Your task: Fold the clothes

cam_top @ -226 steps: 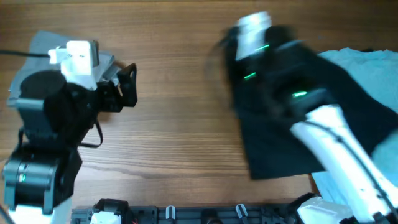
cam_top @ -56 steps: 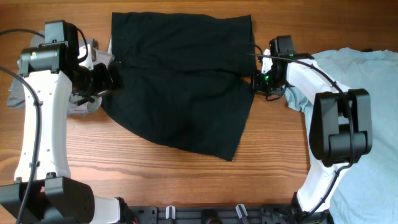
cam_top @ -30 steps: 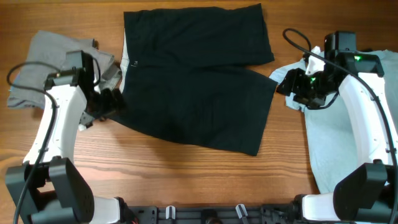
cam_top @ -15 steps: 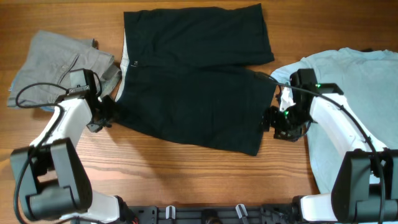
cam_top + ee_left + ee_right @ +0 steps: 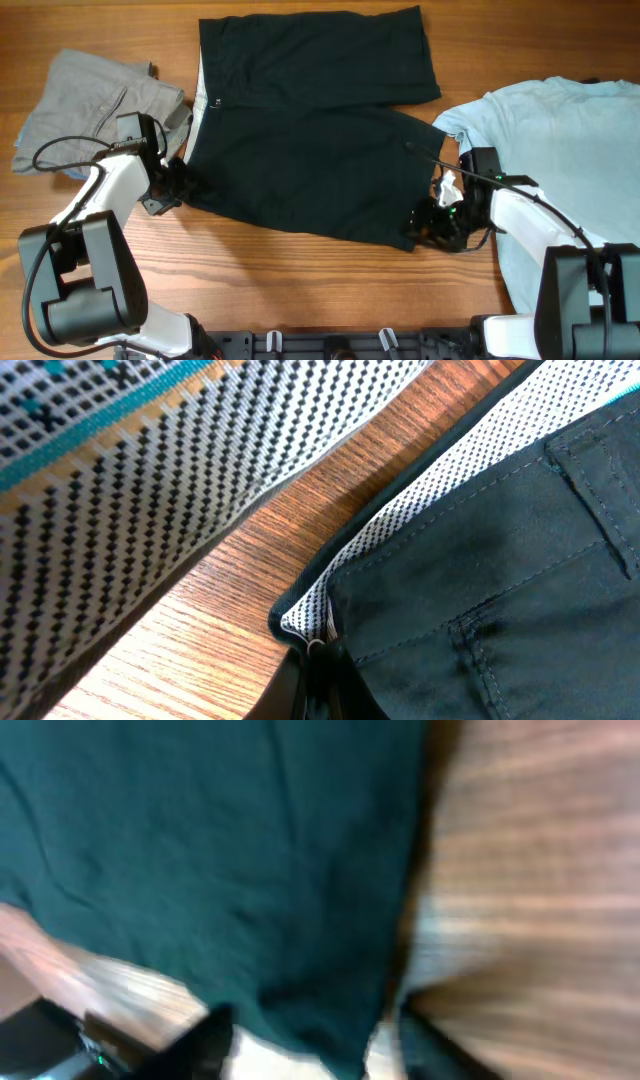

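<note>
The left gripper lifts the held corner next, carries it a little outward and releases it well above the table, since the shorts lie spread.
Black shorts lie spread flat in the middle of the table, waistband to the left. My left gripper is at the waistband's near corner. In the left wrist view it is shut on that corner, where pale dotted lining shows. My right gripper is at the near hem corner of the lower leg. The right wrist view is blurred: the fingers stand apart with the dark fabric corner between them, so the gripper is open.
Crumpled grey shorts lie at the far left, just behind the left arm. A large light blue T-shirt covers the right side under the right arm. A checked fabric with a teal stripe fills the left wrist view's upper left.
The left gripper has shut on the waistband corner. The right gripper has moved nearer and left, from beside the T-shirt to the hem corner, its jaws narrowing. The shorts have shifted from the right to the middle of the table.
</note>
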Motion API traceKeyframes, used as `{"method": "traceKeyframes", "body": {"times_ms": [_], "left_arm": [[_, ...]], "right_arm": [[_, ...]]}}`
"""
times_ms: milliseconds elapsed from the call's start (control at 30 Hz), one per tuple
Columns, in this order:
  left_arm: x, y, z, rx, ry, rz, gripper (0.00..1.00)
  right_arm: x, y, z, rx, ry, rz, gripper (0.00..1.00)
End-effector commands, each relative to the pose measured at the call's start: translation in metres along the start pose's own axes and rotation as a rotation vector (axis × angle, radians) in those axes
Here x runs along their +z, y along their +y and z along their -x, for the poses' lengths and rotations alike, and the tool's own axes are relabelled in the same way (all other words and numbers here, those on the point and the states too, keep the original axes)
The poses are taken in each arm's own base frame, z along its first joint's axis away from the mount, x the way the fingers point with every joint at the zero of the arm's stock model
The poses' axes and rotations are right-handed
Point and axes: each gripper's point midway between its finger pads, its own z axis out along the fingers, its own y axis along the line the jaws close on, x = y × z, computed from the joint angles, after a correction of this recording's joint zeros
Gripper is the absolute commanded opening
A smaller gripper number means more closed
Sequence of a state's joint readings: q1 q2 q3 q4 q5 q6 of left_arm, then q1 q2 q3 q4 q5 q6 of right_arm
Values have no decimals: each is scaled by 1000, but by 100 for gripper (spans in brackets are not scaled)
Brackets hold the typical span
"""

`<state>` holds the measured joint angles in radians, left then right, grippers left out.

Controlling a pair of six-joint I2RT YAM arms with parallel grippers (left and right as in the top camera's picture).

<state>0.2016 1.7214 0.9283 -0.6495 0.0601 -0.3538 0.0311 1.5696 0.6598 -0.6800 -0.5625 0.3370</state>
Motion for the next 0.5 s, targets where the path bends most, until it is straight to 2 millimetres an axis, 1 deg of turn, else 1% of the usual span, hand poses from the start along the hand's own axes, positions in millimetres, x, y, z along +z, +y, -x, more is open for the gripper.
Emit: {"method": "traceKeyframes", "body": {"times_ms": [0,67,133,200,233,300,367,400,467], "left_arm": [[8,8,-15,-1,62,25,4],[2,7,-14,3,47,18,4],[-8,6,-13,4,40,15,4],[-27,4,-13,3,37,14,4],[-38,4,-12,3,34,12,4],[-63,3,-14,4,28,10,4],[-86,3,-18,5,19,6,4],[-101,3,-21,5,7,1,4],[-123,4,-27,7,-19,-10,4]], "right_arm": [[10,-5,-10,17,41,7,19],[10,-6,-9,-3,38,3,6],[6,-5,-6,-7,26,-7,4],[-11,3,2,-26,-16,-30,4],[-23,7,5,-32,-46,-54,4],[-55,14,12,-45,-120,-113,4],[-95,24,15,-68,-215,-176,4],[-116,32,16,-85,-267,-187,4],[-157,49,15,-120,-370,-201,4]]}}
